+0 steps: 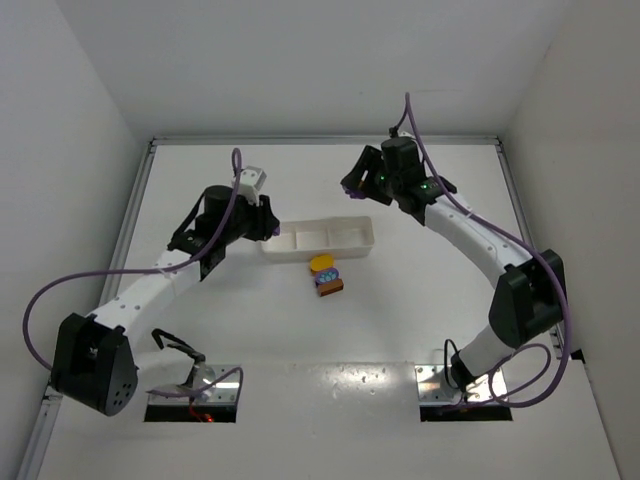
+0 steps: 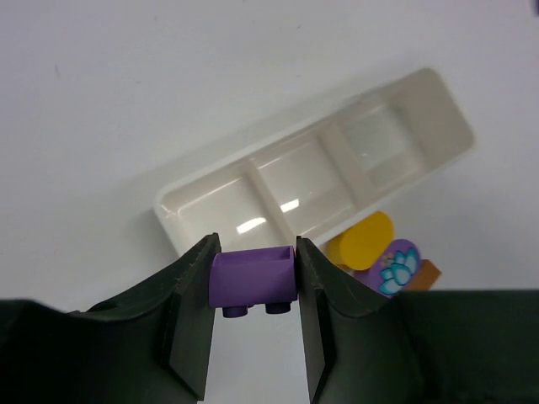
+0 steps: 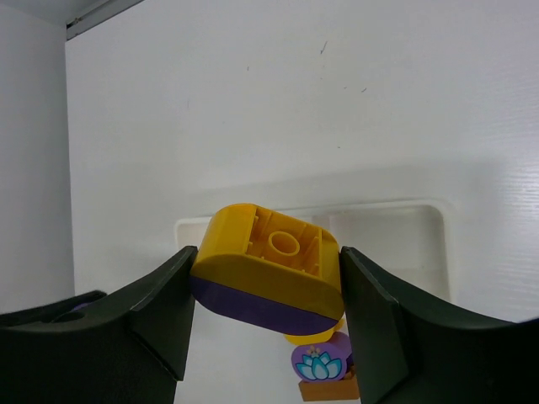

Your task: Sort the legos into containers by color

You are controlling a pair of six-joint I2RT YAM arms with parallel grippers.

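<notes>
My left gripper lowers the purple lego (image 2: 253, 278) next and shifts it toward the middle of the tray, over the tray's nearest end section.
The white three-compartment tray (image 1: 322, 238) lies mid-table, and its compartments show bare in the left wrist view (image 2: 268, 200). My left gripper (image 1: 268, 228) is at the tray's left end, shut on a small purple lego (image 2: 253, 278) held above the table. My right gripper (image 1: 354, 186) hovers beyond the tray's right end, shut on a yellow-orange lego (image 3: 274, 252) with a purple layer on its lower side. A small pile lies just in front of the tray: a yellow piece (image 1: 321, 262), a purple flower-printed piece (image 2: 396, 264) and a brown piece (image 1: 330, 287).
White walls enclose the table on the left, back and right. A metal rail (image 1: 130, 215) runs along the left edge. Purple cables loop from both arms. The arm bases (image 1: 195, 395) sit at the near edge.
</notes>
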